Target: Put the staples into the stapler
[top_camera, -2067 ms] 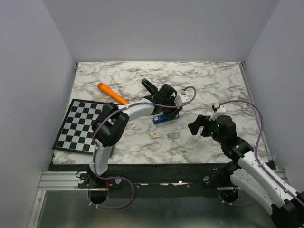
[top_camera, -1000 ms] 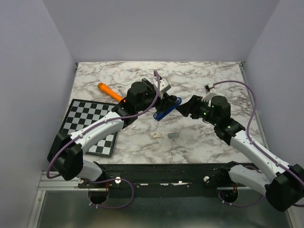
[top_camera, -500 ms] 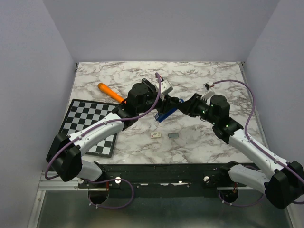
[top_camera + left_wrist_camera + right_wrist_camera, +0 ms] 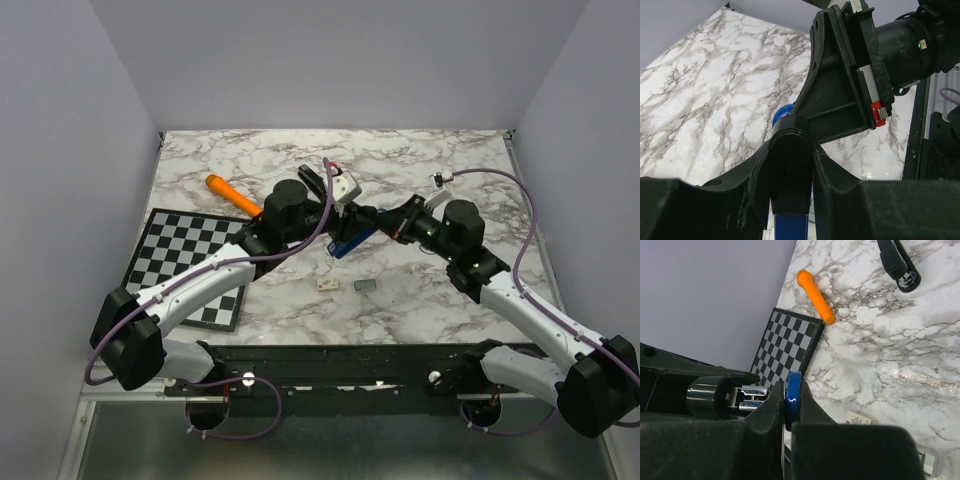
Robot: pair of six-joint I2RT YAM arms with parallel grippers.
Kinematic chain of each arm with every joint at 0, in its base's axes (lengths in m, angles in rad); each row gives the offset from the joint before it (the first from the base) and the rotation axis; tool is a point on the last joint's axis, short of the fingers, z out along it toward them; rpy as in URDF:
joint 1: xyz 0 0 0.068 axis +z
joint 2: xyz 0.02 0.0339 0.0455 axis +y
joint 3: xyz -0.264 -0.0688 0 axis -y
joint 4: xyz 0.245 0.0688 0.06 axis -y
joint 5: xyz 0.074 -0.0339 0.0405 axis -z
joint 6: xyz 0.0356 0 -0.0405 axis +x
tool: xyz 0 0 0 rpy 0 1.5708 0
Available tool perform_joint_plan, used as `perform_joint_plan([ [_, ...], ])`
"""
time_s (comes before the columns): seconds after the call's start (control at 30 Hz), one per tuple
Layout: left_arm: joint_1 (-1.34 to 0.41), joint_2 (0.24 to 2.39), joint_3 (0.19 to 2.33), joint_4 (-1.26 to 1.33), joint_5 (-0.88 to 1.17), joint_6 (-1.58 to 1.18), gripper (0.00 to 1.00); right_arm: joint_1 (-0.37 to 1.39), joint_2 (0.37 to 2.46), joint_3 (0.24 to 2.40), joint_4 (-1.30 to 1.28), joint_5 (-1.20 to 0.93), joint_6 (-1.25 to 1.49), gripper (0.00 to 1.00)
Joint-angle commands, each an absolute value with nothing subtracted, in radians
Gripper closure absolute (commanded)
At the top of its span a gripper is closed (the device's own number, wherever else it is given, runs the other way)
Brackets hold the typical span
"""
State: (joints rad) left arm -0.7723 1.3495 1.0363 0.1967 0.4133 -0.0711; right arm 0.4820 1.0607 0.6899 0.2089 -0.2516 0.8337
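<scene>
The checkered board is left of my left gripper in the top view: I need to pull the stapler's black end toward it and release, since my right gripper holds on.
The blue and black stapler (image 4: 350, 241) is held above the marble table between both arms. My left gripper (image 4: 343, 216) is shut on its black front end (image 4: 790, 170), with the blue body running down between the fingers. From the right, my right gripper (image 4: 384, 222) is shut on a thin blue edge of the stapler (image 4: 793, 399); chrome parts (image 4: 752, 397) show beside it. The staples (image 4: 366, 285), a small grey strip, lie flat on the table below the stapler, also at the corner of the right wrist view (image 4: 929, 463).
A small whitish box (image 4: 327, 284) lies left of the staples. An orange marker (image 4: 237, 195) and a black tool (image 4: 314, 179) lie farther back. A checkered board (image 4: 180, 265) covers the left side. Grey walls enclose the table on three sides.
My right gripper has moved left up to the stapler and closed on its blue edge. The left gripper has kept its hold on the stapler, rising well up.
</scene>
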Motion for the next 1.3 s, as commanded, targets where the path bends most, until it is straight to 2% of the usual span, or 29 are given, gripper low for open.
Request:
perform_joint_plan([
  [0.0,-0.787,1.232,1.005,0.321,0.384,-0.087,1.00,0.469,1.037,0.655,0.232,-0.203,0.864,0.99],
  [0.2,-0.772,1.065,0.844,0.388,0.215,-0.106,1.00,0.393,0.988,0.629,0.264,-0.247,0.969,0.99],
  [0.47,-0.744,0.792,0.597,0.480,-0.141,-0.202,1.00,0.308,0.968,0.607,0.409,-0.350,1.139,0.99],
  [0.6,-0.741,0.692,0.482,0.514,-0.277,-0.328,1.00,0.293,0.974,0.609,0.506,-0.382,1.210,0.99],
  [0.73,-0.738,0.612,0.344,0.563,-0.379,-0.461,0.96,0.288,0.991,0.609,0.601,-0.399,1.287,0.99],
  [0.9,-0.736,0.569,0.252,0.618,-0.423,-0.584,0.83,0.288,1.014,0.604,0.708,-0.402,1.361,0.99],
  [0.93,-0.736,0.566,0.230,0.620,-0.428,-0.604,0.76,0.290,1.015,0.598,0.719,-0.399,1.367,0.99],
  [1.1,-0.736,0.563,0.170,0.640,-0.416,-0.725,0.59,0.290,1.020,0.584,0.773,-0.376,1.410,0.99],
  [1.13,-0.738,0.561,0.155,0.638,-0.413,-0.735,0.50,0.290,1.023,0.584,0.778,-0.374,1.411,0.99],
  [1.27,-0.736,0.493,0.121,0.595,-0.445,-0.767,0.35,0.290,1.020,0.578,0.781,-0.351,1.425,0.99],
])
